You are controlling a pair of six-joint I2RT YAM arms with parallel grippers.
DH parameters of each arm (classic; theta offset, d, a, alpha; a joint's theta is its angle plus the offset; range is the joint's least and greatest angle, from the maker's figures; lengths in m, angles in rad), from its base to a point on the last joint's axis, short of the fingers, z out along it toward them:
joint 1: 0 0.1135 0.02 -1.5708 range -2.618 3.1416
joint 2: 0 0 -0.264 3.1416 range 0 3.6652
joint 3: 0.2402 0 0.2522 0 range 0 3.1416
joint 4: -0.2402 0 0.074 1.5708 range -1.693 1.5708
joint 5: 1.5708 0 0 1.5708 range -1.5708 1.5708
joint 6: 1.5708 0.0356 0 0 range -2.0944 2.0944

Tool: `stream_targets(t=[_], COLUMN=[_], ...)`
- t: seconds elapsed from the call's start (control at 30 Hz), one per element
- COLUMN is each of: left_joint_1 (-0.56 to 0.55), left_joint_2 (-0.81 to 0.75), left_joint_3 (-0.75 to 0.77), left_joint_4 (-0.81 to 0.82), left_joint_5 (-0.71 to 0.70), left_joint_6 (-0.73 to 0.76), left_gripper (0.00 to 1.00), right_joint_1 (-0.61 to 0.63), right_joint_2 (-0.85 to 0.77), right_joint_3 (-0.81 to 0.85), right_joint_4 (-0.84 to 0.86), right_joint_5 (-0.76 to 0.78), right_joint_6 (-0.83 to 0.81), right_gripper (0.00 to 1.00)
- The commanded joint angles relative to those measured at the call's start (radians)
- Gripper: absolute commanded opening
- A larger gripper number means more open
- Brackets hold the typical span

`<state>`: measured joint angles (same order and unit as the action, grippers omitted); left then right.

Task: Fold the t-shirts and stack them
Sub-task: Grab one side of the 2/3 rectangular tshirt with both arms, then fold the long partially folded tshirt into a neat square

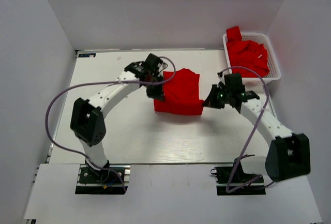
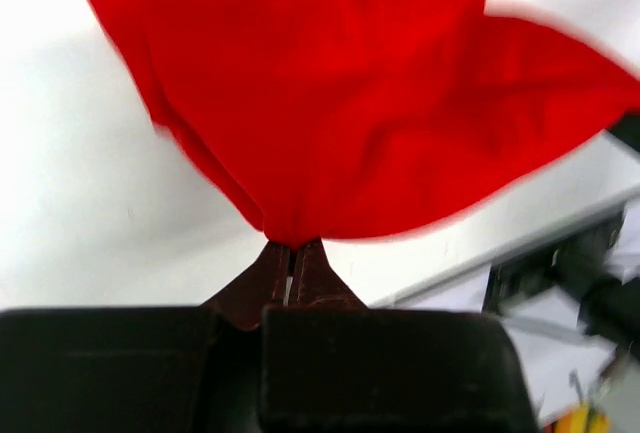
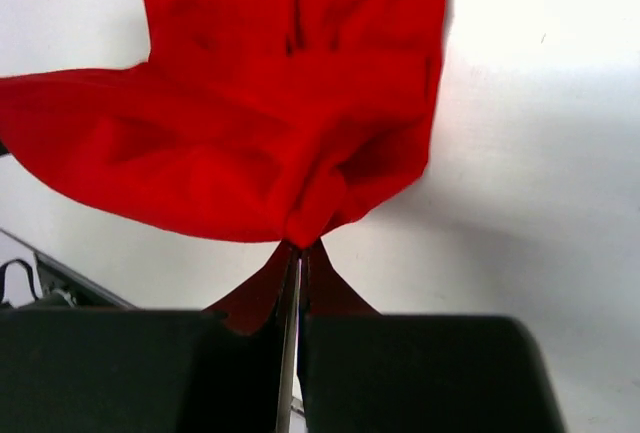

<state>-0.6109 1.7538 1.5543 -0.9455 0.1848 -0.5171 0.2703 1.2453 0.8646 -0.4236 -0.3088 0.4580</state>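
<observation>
My left gripper should next carry the pinched corner outward over the shirt to its far edge and let go of it, because the shirt's near edge hangs lifted between both grippers.
A red t-shirt is in the middle of the white table, partly folded, its near edge lifted. My left gripper is shut on its left near corner; the left wrist view shows the cloth pinched at my left gripper's tips. My right gripper is shut on the right near corner; the right wrist view shows the cloth bunched at my right gripper's tips. The shirt hangs stretched between both grippers.
A white basket at the back right holds more red t-shirts. White walls stand close on the left, back and right. Purple cables loop from both arms over the table.
</observation>
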Motion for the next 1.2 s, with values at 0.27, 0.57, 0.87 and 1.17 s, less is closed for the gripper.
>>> stream_targets(t=[0.27, 0.57, 0.87, 1.17], left_joint_1=[0.134, 0.204, 0.25, 0.269], left_joint_2=[0.277, 0.297, 0.397, 0.47], left_joint_3=[0.423, 0.513, 0.629, 0.639], left_joint_4=[-0.134, -0.099, -0.082, 0.091], left_joint_5=[-0.039, -0.036, -0.005, 0.015], left_joint_6=[-0.037, -0.005, 0.014, 0.057], left_gripper=[0.0, 0.0, 0.0, 0.0], right_joint_1=[-0.02, -0.046, -0.071, -0.088], right_joint_2=[0.282, 0.45, 0.566, 0.727], right_joint_3=[0.402, 0.612, 0.757, 0.861], right_joint_4=[0.005, -0.044, -0.058, -0.029], right_joint_5=[0.12, 0.091, 0.065, 0.025], right_joint_6=[-0.076, -0.104, -0.119, -0.127], right_gripper=[0.0, 0.0, 0.0, 0.0])
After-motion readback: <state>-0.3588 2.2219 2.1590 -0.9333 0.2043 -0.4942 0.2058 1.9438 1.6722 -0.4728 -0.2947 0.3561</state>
